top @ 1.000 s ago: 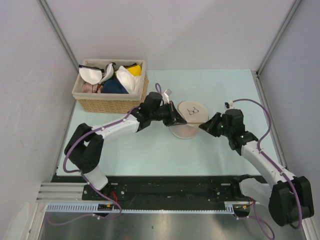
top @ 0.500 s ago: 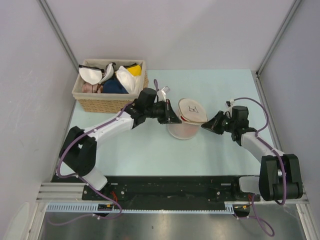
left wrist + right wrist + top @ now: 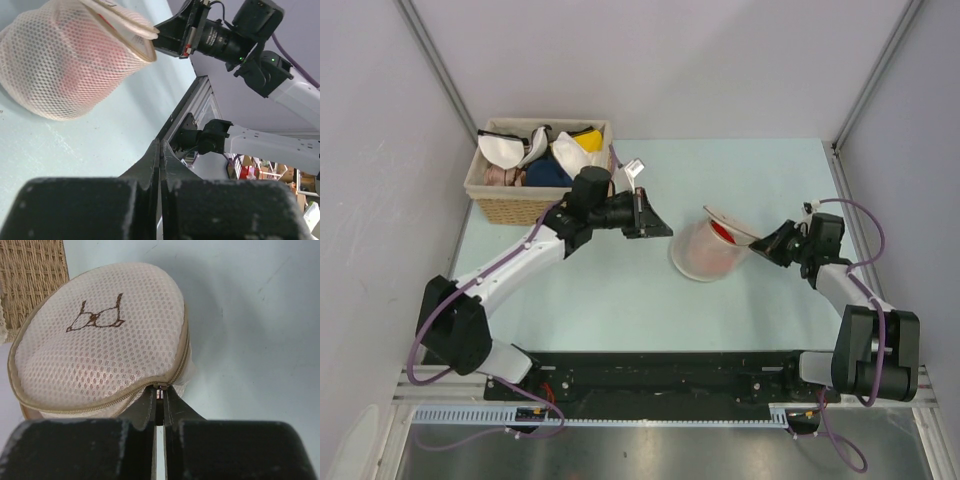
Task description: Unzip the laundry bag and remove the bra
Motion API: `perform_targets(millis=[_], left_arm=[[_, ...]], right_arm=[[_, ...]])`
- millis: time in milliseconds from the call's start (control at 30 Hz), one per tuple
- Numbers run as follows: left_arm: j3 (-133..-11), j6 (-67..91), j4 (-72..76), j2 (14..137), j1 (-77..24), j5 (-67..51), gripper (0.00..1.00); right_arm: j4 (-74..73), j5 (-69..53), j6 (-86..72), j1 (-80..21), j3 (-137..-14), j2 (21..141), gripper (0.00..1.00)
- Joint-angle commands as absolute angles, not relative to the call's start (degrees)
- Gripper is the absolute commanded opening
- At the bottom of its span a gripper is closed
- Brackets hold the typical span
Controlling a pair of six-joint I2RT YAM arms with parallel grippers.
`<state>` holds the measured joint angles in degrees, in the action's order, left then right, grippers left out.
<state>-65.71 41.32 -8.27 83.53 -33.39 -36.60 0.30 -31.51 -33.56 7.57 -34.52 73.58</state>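
My right gripper will next move slightly back toward my base and open its fingers off the zipper pull (image 3: 160, 386), because the lid is already open over the red bra.
The cream mesh laundry bag (image 3: 702, 257) stands on its base at mid-table, its round lid (image 3: 728, 221) lifted open along the zipper. The red bra (image 3: 722, 233) shows inside through the gap, and as a red blur through the mesh in the left wrist view (image 3: 70, 65). My right gripper (image 3: 762, 243) is shut on the zipper pull (image 3: 160, 386) at the rim of the lid with the bra drawing (image 3: 97, 319). My left gripper (image 3: 663, 229) is shut and empty, to the left of the bag and apart from it; its fingertips (image 3: 156, 150) are pressed together.
A wicker basket (image 3: 542, 208) stands at the back left, holding white bras (image 3: 506, 150), a yellow one (image 3: 588, 141) and a dark blue one (image 3: 546, 175). Its corner shows in the right wrist view (image 3: 32, 270). Grey walls enclose the table.
My left gripper let go of the bag and drew back to the left. My right gripper pulled the zipper rightward; the lid has lifted and the red bra now shows.
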Motion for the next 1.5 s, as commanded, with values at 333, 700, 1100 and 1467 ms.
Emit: perform_targets(millis=[333, 700, 1100, 1467], left_arm=[[-71.3, 38.8, -11.2, 86.7, -39.2, -35.9, 0.93], [-73.2, 39.7, -10.1, 91.0, -41.4, -34.9, 1.00], [-72.2, 38.5, -10.3, 91.5, -41.7, -35.8, 1.00], [-74.4, 37.4, -11.5, 93.6, -42.9, -36.6, 1.00]], right_arm=[[-2.0, -31.3, -34.6, 5.2, -35.1, 68.1, 0.00], [-10.6, -23.6, -31.0, 1.8, -35.1, 63.9, 0.01], [-17.9, -7.1, -29.6, 3.0, -36.0, 46.0, 0.60], [-20.7, -1.9, -17.8, -16.2, -48.8, 57.1, 0.59]])
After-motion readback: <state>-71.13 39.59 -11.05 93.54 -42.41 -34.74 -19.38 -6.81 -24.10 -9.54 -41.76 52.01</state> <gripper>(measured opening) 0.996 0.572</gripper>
